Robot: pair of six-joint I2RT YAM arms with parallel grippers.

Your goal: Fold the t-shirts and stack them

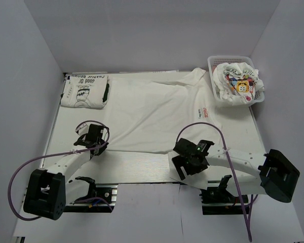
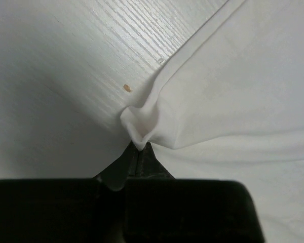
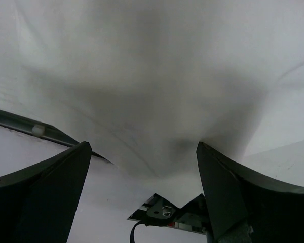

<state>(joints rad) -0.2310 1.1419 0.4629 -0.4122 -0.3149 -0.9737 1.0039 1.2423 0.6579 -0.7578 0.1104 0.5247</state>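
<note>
My right gripper moves slightly lower and closes onto the t-shirt's flap [image 3: 144, 161] by the table's near edge next, as white cloth [image 3: 152, 76] lies between its wide-open fingers.
A white t-shirt with a small red-and-white logo [image 1: 202, 112] lies spread flat across the table. My left gripper [image 1: 95, 143] is shut on a pinch of its near-left hem corner [image 2: 140, 132], low over the table. My right gripper [image 1: 186, 163] is open over the near-right hem; its fingers [image 3: 55, 187] stand wide apart with the white cloth [image 3: 152, 76] between and beyond them. A folded t-shirt with green-black lettering [image 1: 85, 91] lies at the far left. The colourful yellow-print t-shirt [image 1: 240, 83] is crumpled in the basket.
A white mesh basket [image 1: 213, 65] stands at the far right corner. Bare wood-grain table [image 2: 66, 61] shows left of the shirt. The table's near edge and metal rail [image 3: 20, 124] lie just behind my right gripper. White walls enclose three sides.
</note>
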